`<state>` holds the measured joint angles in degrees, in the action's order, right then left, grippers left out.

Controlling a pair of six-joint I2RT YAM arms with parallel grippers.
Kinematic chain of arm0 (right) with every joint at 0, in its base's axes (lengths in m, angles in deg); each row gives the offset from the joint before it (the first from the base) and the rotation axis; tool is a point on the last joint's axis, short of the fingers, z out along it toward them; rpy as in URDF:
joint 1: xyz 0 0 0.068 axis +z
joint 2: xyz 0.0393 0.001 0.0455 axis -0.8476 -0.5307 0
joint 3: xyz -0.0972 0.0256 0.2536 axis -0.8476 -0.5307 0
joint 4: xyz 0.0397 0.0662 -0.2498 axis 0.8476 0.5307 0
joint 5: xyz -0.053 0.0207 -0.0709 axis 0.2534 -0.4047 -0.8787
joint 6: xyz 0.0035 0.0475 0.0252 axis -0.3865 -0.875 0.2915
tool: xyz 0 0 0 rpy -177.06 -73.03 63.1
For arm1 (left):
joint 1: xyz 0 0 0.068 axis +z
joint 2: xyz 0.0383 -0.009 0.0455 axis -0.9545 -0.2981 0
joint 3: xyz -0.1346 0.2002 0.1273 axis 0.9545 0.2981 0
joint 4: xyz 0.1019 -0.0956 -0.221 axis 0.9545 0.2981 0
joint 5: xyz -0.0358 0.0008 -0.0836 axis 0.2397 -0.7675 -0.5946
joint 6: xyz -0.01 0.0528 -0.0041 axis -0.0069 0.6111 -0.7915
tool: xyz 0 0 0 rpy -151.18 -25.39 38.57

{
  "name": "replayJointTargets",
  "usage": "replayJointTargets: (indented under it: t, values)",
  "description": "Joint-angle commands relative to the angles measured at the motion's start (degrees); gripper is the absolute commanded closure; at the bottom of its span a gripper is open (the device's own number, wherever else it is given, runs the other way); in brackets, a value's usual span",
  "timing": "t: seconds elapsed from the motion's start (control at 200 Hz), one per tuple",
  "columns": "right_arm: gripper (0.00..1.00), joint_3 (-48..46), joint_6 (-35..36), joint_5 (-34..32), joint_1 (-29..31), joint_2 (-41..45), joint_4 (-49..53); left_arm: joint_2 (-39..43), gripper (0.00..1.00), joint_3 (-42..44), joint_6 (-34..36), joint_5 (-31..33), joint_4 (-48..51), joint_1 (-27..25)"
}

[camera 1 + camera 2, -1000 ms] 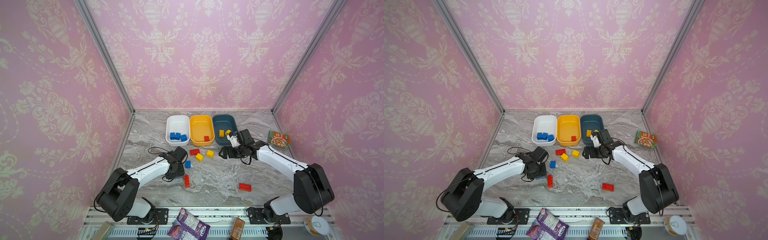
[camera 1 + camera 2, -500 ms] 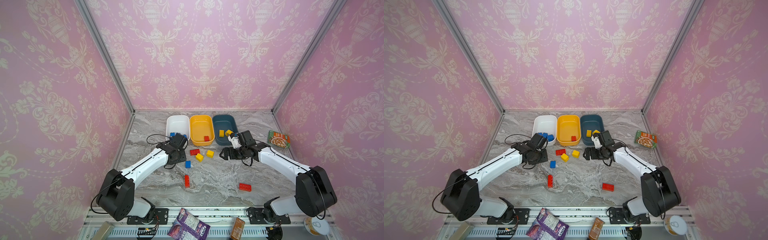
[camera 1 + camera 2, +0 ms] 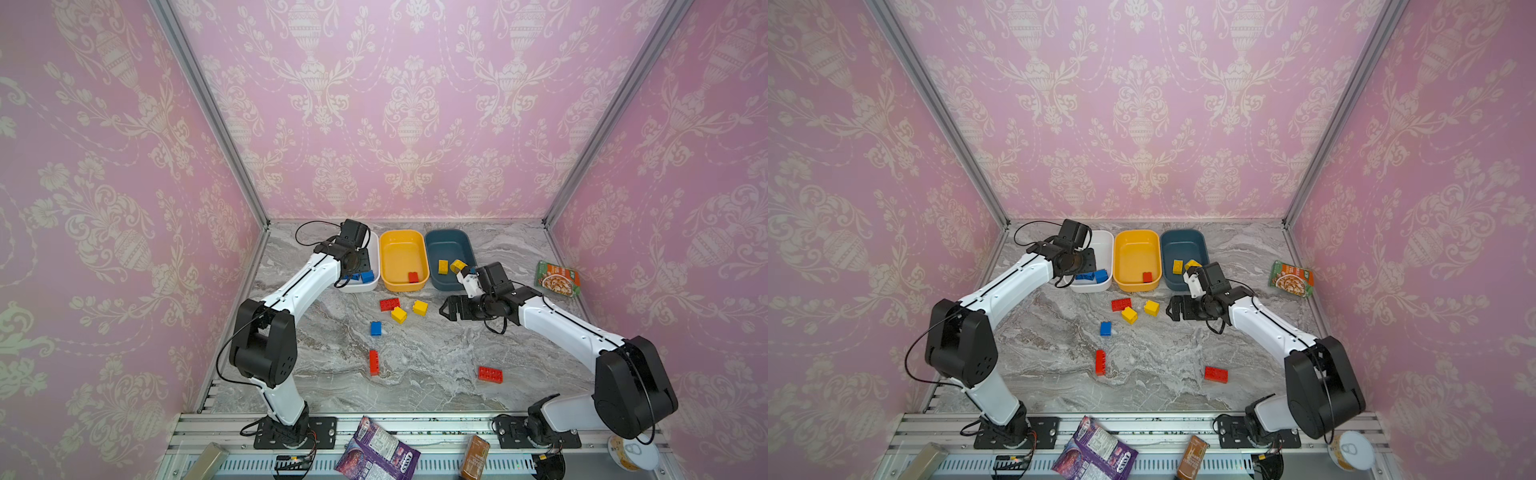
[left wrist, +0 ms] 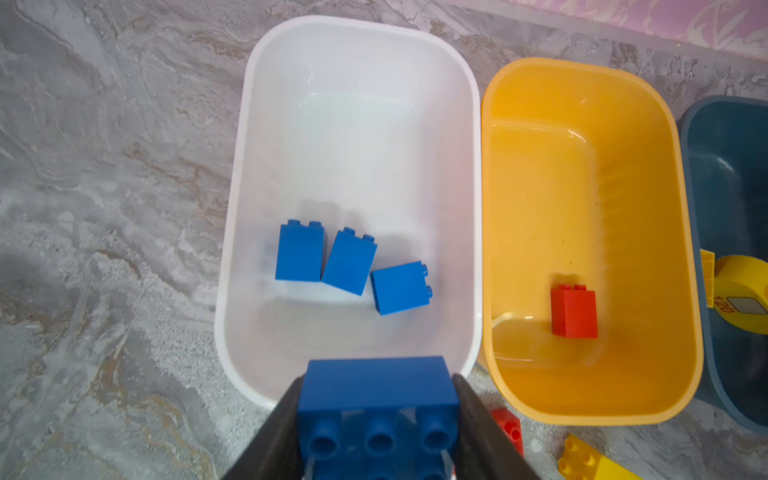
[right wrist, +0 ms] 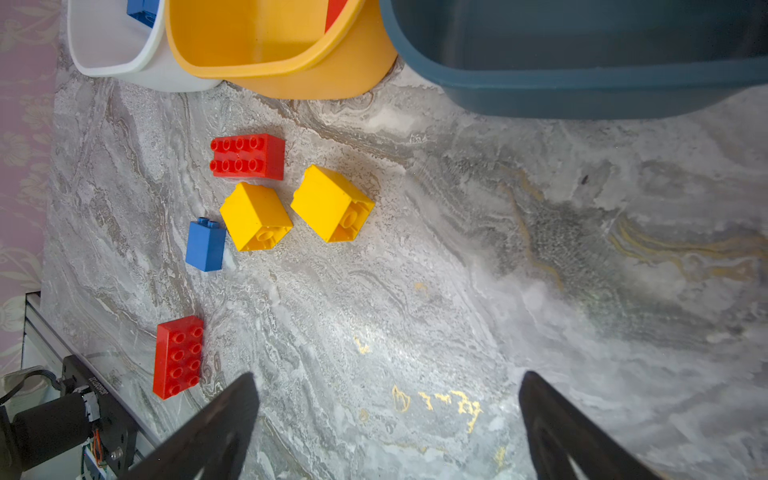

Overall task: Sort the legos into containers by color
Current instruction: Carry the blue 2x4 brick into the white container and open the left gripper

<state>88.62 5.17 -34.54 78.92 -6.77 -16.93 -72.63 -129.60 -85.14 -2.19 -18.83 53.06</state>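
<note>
I will next move my left gripper outward and down to let go of the blue lego in the white container, which already holds blue legos and is below and outward of the gripper.
My left gripper [image 4: 376,401] is shut on a blue lego [image 4: 376,386] and holds it over the near end of the white container [image 4: 245,166], where three blue legos [image 4: 349,262] lie. The yellow-orange container [image 3: 403,249] holds one red lego [image 3: 413,277]. Two yellow legos [image 3: 443,267] lie in the teal container [image 3: 446,249]. My right gripper [image 3: 451,308] hangs open and empty over bare table, right of two loose yellow legos [image 3: 399,314] [image 3: 420,307]. Also loose are a red lego [image 3: 389,304], a blue one [image 3: 375,328] and two more red ones [image 3: 374,362] [image 3: 490,374].
A green snack packet [image 3: 557,278] lies at the right edge of the table. On the front rail sit a purple packet [image 3: 376,455], a brown packet [image 3: 473,457] and a round can [image 3: 631,451]. Pink walls close in three sides.
My left arm has swung from the middle of the table back to the white container, carrying the blue lego. The right arm has hardly moved.
</note>
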Motion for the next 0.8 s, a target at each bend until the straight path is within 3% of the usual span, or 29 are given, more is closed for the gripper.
replayJointTargets:
  t: [0.0,0.56,0.796]
  values:
    - [0.01,-0.58,-1.02,0.62,-0.32,2.0,-0.42,-5.03,0.57,-4.06,4.84,1.04,-1.36,0.94]
    - [0.01,-1.28,-1.48,0.04,-0.29,3.48,0.19,-21.88,0.57,-15.87,8.75,-0.32,-5.73,4.07]
    - [0.01,-1.37,-1.34,-0.27,-0.32,3.85,0.73,-21.98,0.37,-15.3,8.33,-0.9,-6.64,4.35]
